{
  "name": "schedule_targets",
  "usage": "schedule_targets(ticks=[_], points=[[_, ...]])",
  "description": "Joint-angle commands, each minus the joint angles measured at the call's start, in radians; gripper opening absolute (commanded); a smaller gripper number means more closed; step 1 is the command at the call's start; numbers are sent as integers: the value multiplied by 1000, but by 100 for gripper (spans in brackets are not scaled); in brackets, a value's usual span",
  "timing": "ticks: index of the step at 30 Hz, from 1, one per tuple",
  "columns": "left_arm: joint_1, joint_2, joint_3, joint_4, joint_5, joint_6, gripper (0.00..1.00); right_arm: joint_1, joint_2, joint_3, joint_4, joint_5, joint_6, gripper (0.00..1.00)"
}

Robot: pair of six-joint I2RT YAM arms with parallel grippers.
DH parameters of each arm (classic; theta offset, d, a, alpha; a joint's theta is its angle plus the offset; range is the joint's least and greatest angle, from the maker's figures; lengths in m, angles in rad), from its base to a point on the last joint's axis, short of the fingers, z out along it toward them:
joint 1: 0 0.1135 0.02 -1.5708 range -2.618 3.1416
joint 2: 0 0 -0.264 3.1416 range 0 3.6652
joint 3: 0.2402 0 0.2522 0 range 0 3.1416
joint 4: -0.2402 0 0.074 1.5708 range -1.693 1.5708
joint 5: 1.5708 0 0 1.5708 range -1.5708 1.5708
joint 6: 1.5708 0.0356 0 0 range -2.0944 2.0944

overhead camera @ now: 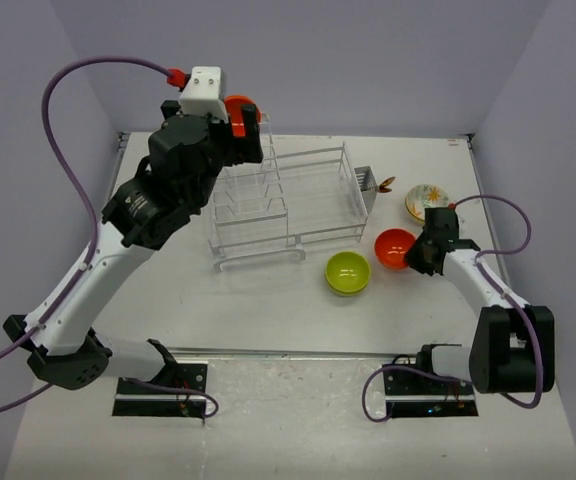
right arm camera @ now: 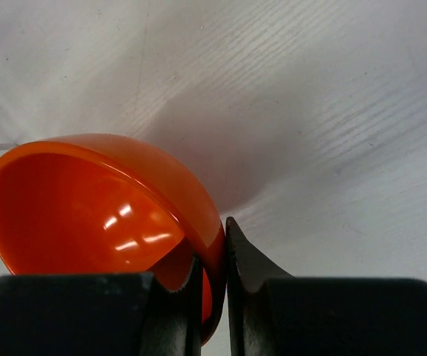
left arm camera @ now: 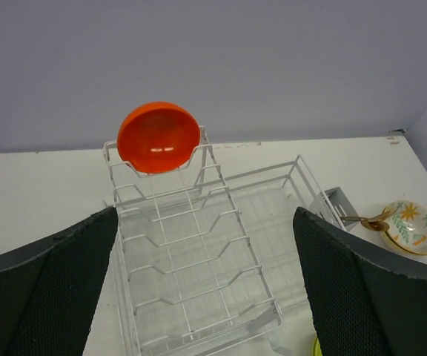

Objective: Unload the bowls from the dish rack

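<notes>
I need to turn my left gripper, lower it outward and close it on the orange-red bowl's upper rim (overhead camera: 238,98) (left arm camera: 173,108), because that rim stands clear above the rack's wires.
The white wire dish rack (overhead camera: 298,205) stands at the table's middle. One orange-red bowl (overhead camera: 239,110) stands on edge in its taller slotted end; in the left wrist view this bowl (left arm camera: 159,137) is ahead of my left gripper (left arm camera: 204,216), which is open, empty and above the rack (left arm camera: 199,245). My right gripper (overhead camera: 417,252) is shut on the rim of a second orange-red bowl (overhead camera: 394,247), low over the table right of the rack; the right wrist view shows the rim (right arm camera: 213,248) pinched between the fingers. A lime-green bowl (overhead camera: 348,272) and the flower-pattern bowl (overhead camera: 426,200) sit on the table.
The cutlery basket (overhead camera: 366,183) at the rack's right end holds a gold spoon (overhead camera: 385,184). In the left wrist view the flower bowl (left arm camera: 414,227) lies at the right beside the basket (left arm camera: 335,202). Purple-grey walls close in the table on three sides.
</notes>
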Motion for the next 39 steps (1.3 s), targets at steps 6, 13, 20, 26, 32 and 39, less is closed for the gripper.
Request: schedule_targets(ticks=[6, 13, 20, 26, 32, 39], points=[[52, 76, 65, 49, 83, 13, 100, -39, -7, -57, 146, -88, 21, 31], [222, 167, 76, 61, 296, -125, 100, -39, -245, 24, -19, 31, 0, 94], [259, 191, -2, 108, 319, -690, 100, -39, -506, 145, -108, 7, -34, 99], [312, 277, -38, 135, 297, -1092, 100, -39, -635, 136, -96, -120, -25, 99], [326, 363, 0, 169, 102, -1239, 100, -39, -701, 98, -50, -240, -23, 99], [363, 453, 46, 276, 13, -1264, 98, -39, -701, 119, -70, -208, -89, 99]])
